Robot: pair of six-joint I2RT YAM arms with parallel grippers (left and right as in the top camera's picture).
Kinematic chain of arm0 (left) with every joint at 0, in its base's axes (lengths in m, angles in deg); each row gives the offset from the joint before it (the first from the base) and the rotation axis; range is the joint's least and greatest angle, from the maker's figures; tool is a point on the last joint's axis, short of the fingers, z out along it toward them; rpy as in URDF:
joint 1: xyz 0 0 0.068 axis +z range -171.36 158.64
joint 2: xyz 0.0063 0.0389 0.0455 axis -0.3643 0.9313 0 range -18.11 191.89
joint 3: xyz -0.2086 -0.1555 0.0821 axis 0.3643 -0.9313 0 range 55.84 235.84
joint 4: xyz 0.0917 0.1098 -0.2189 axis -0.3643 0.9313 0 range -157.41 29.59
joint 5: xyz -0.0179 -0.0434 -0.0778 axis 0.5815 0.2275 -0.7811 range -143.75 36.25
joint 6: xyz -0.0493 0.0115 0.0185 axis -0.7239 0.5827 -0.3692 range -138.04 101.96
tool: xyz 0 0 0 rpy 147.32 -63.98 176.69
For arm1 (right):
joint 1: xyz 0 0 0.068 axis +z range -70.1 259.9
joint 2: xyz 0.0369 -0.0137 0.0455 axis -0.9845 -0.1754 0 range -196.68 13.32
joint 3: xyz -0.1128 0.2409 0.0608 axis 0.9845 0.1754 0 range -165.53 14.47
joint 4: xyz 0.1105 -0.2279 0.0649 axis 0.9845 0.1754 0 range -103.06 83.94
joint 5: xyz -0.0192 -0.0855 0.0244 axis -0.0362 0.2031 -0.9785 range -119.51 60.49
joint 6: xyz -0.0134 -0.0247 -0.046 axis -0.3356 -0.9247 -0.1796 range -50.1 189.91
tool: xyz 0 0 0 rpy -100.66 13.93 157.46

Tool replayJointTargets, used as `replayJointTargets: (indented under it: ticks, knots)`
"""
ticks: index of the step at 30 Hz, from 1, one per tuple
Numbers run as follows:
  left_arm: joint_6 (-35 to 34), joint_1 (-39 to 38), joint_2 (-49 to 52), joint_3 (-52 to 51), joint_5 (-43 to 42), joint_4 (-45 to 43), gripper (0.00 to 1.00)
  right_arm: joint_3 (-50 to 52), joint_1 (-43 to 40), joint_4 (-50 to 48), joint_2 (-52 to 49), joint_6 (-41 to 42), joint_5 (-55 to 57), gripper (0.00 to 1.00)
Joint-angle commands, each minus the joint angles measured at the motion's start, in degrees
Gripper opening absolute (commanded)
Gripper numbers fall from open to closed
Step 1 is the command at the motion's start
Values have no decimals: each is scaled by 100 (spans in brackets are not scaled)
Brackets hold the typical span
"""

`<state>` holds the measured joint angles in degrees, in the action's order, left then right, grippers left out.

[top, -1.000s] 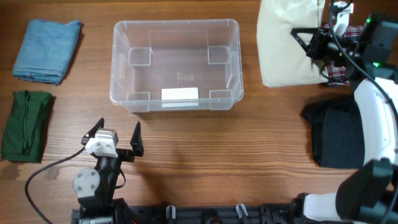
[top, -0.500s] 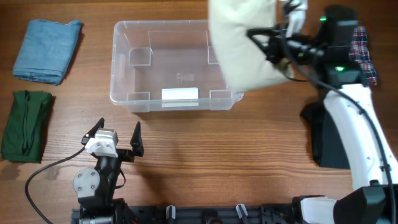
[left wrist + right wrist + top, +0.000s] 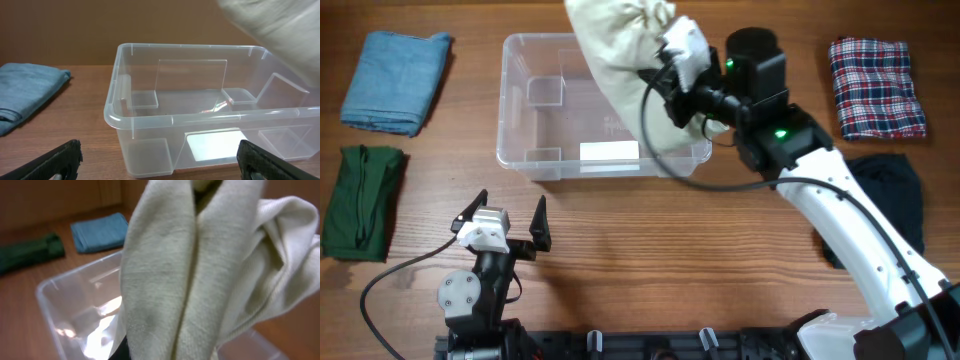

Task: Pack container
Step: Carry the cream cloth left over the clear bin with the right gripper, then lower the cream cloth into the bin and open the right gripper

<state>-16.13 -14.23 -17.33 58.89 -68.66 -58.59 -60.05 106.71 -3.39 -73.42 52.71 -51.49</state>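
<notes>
My right gripper should move the cloth, still hanging above the empty container (image 3: 100,315), down and left in the overhead view into it for release.
The clear plastic container (image 3: 520,100) with a white label stands at the table's middle back; it also shows in the left wrist view (image 3: 165,117) and the right wrist view (image 3: 65,315). My right gripper (image 3: 665,75) is shut on a cream cloth (image 3: 615,50) and holds it bunched above the container's right half; the cloth covers the middle and right of the right wrist view (image 3: 200,265) and hides most of the fingers. My left gripper (image 3: 505,215) is open and empty, in front of the container (image 3: 160,160).
A blue folded cloth (image 3: 395,80) and a green folded cloth (image 3: 360,200) lie at the left. A plaid cloth (image 3: 875,85) and a dark cloth (image 3: 895,195) lie at the right.
My right gripper has carried the cream cloth leftward from the table's right side to above the container. The plaid cloth is uncovered. The left arm has not moved.
</notes>
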Motion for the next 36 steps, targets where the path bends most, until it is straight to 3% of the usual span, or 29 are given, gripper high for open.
replayJointTargets:
  ticks: [1,10,17,28,36]
  knots:
    - [87,-26,-50,-33,-7,-7,100,-225,249,-199,-186,-2109,315,4]
    - [87,-26,-50,-33,-7,-7,100,-201,323,-210,-588,-5075,332,4]
    - [87,-26,-50,-33,-7,-7,100,-201,323,-442,-1010,-5928,734,4]
    - [87,-26,-50,-33,-7,-7,100,-201,323,-2037,-1862,-6435,962,4]
    - [87,-26,-50,-33,-7,-7,100,-201,323,-2448,-2472,-7514,1316,4]
